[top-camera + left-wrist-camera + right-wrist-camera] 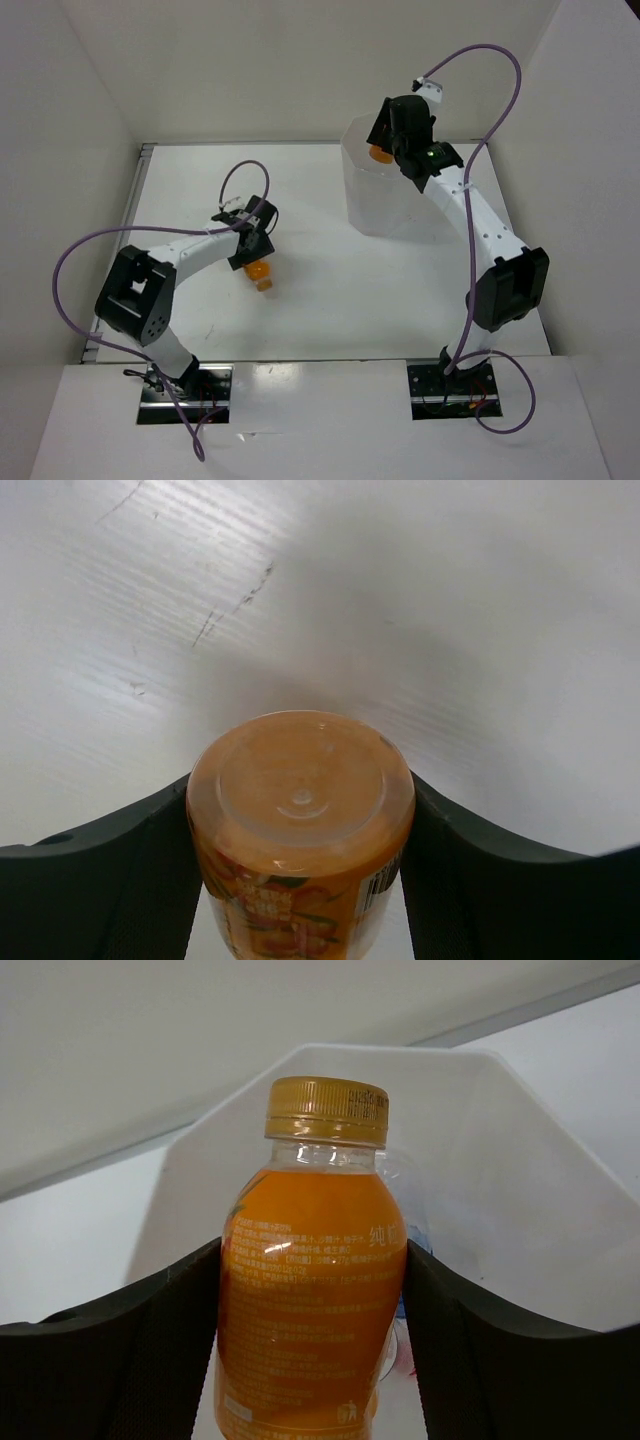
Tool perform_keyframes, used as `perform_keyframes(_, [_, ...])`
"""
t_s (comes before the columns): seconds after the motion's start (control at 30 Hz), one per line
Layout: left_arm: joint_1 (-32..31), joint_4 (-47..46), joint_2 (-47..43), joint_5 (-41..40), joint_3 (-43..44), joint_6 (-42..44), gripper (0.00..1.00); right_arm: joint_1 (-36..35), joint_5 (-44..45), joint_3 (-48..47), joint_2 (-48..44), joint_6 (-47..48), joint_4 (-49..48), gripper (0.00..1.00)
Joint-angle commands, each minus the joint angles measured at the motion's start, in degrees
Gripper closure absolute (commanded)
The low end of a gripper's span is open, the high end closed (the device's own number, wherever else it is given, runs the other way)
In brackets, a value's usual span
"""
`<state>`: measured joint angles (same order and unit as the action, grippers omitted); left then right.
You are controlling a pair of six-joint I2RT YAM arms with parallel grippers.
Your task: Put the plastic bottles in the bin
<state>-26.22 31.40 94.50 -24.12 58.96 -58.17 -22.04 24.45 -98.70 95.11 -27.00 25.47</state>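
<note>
The bin's rim is tall. My left gripper will next lift its bottle outward and to the right in the top view over the bin's opening [362, 148] and release it.
My right gripper [385, 148] is shut on a stubby orange bottle [312, 1290] with a gold cap and holds it over the rim of the translucent white bin [385, 200] at the back right. Behind the bottle, inside the bin [500, 1160], bits of blue and red from clear bottles show. My left gripper [258, 268] is shut on the second orange bottle [300, 830], base toward the camera, over the white table left of centre; it shows as orange in the top view [260, 275].
White walls enclose the table on the left, back and right. The bin stands close to the back right corner. Purple cables loop over both arms.
</note>
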Motion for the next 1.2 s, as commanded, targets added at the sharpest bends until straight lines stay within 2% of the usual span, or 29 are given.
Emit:
perform_keyframes(0.0, [0.20, 0.95, -5.09, -0.49, 5.28, 2.01, 0.40, 0.51, -1.33, 0.08, -1.07, 0.20, -3.94, 0.27])
perform_keyframes(0.03, [0.20, 1.47, -6.16, -0.49, 6.68, 3.32, 0.44, 0.51, -1.33, 0.08, -1.07, 0.20, -3.94, 0.24])
perform_keyframes(0.07, [0.20, 0.78, -8.43, -1.01, 9.74, 4.29, 0.45, 0.51, -0.72, 0.08, -1.59, 0.20, -3.94, 0.13])
perform_keyframes(0.1, [0.20, 0.25, -9.58, -1.02, 11.51, 5.08, 0.45, 0.51, -0.72, 0.08, -2.38, 0.20, -3.94, 0.07])
perform_keyframes(0.17, [0.20, -3.43, -12.13, -0.41, 15.20, 9.19, 0.49, 1.03, -0.01, 0.08, -3.34, 0.20, -3.94, 0.01])
perform_keyframes(0.27, [-1.02, -9.49, -12.85, 2.13, 22.93, 14.02, 0.47, 1.56, 0.51, 0.61, -5.81, 0.20, -2.37, 0.00])
perform_keyframes(0.4, [-4.01, -10.05, -5.31, 4.78, 39.70, 20.10, 0.45, 1.56, 6.99, 3.85, -12.48, -2.52, 0.36, 0.00])
perform_keyframes(0.43, [-4.63, -9.52, -3.46, 4.78, 43.66, 21.51, 0.43, 2.17, 7.02, 4.99, -16.58, -3.22, 0.37, 0.00])
perform_keyframes(0.47, [-5.42, -9.51, 0.56, 5.65, 51.27, 22.74, 0.43, 3.22, 7.02, 7.96, -18.89, -5.32, 0.97, 0.00])
perform_keyframes(0.53, [-7.61, -8.47, 5.23, 5.66, 59.56, 26.17, 0.43, 4.46, 4.06, 11.84, -23.63, -8.49, 0.98, 0.00])
perform_keyframes(0.57, [-8.58, -7.33, 10.91, 5.66, 64.56, 27.22, 0.43, 4.99, 2.55, 15.34, -27.83, -10.33, 0.98, 0.00])
perform_keyframes(0.6, [-9.54, -4.44, 14.19, 5.66, 75.93, 29.24, 0.42, 5.51, 2.01, 16.59, -29.44, -11.48, 2.63, 0.00])
perform_keyframes(0.63, [-10.77, -2.68, 21.53, 5.14, 82.48, 29.95, 0.42, 5.52, 2.01, 18.35, -30.76, -12.45, 3.69, 0.00])
perform_keyframes(0.7, [-11.74, 3.54, 30.70, 5.13, 98.54, 32.32, 0.41, 5.52, 2.01, 20.02, -33.84, -14.12, 5.10, 0.00])
perform_keyframes(0.73, [-12.27, 5.32, 39.97, 5.13, 116.38, 32.33, 0.41, 5.52, 1.22, 21.51, -34.81, -14.13, 5.81, 0.00])
perform_keyframes(0.77, [-12.80, 5.34, 41.02, 5.13, 120.04, 33.29, 0.41, 5.52, 0.70, 22.31, -36.56, -14.74, 5.81, 0.00])
perform_keyframes(0.8, [-12.81, -1.27, 39.55, 6.44, 114.50, 33.30, 0.41, 5.52, 0.17, 23.10, -37.45, -14.74, 5.81, 0.00])
perform_keyframes(0.83, [-13.50, -4.56, 37.27, 7.50, 105.31, 33.30, 0.39, 6.04, -0.45, 24.59, -38.24, -14.74, 5.81, 0.00])
perform_keyframes(0.87, [-13.51, -7.46, 37.25, 8.64, 103.22, 33.30, 0.39, 6.05, -0.45, 25.13, -39.38, -14.74, 5.81, 0.00])
perform_keyframes(0.93, [-14.91, -10.30, 41.61, 9.17, 106.51, 34.08, 0.39, 6.05, -0.45, 25.13, -40.00, -14.74, 5.81, 0.00])
perform_keyframes(0.97, [-15.70, -9.61, 43.91, 9.18, 114.46, 34.09, 0.39, 6.05, 0.16, 25.13, -40.00, -14.74, 5.81, 0.00])
perform_keyframes(1.0, [-15.71, -9.60, 45.76, 7.87, 117.15, 34.09, 0.39, 6.05, 0.16, 25.13, -40.00, -14.74, 6.42, 0.00])
perform_keyframes(1.03, [-15.71, -9.60, 46.91, 7.86, 117.17, 34.09, 0.39, 6.05, -0.53, 25.13, -40.53, -14.74, 6.43, 0.00])
perform_keyframes(1.1, [-15.71, -11.18, 46.92, 7.86, 113.42, 34.09, 0.27, 6.05, -1.16, 26.53, -40.53, -14.74, 6.43, 0.00])
perform_keyframes(1.17, [-15.71, -10.14, 46.92, 8.47, 113.39, 34.09, 0.21, 6.05, -1.16, 27.23, -40.53, -14.74, 6.43, 0.00])
